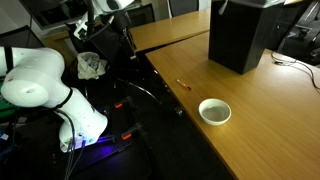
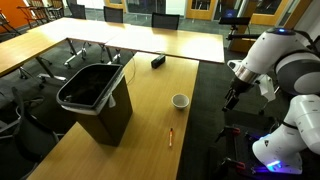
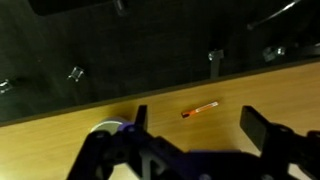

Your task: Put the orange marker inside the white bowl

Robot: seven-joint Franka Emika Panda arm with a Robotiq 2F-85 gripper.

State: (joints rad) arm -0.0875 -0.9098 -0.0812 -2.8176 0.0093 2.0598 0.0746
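Observation:
The orange marker [image 1: 183,85] [image 3: 200,108] is below, past the table's edge, and points from finger to finger. My gripper should next move over it, turn, and lower to close across it.
The orange marker [image 3: 200,108] is a short thin stick lying flat on the wooden table [image 1: 270,120], near the table's edge. It also shows in both exterior views [image 1: 183,84] [image 2: 171,135]. The white bowl [image 1: 214,111] [image 2: 180,101] stands upright on the table a short way from the marker. In the wrist view only part of its rim [image 3: 104,128] shows behind the fingers. My gripper [image 3: 198,125] is open and empty, well above the table's edge and apart from both. In an exterior view it [image 2: 232,99] hangs beside the table over the dark floor.
A big black box [image 1: 240,35] [image 2: 95,95] stands on the table beyond the bowl. A small black object [image 2: 158,62] lies farther along the table. Cables [image 1: 300,65] lie near the box. Dark floor with chair bases [image 3: 75,73] borders the table edge.

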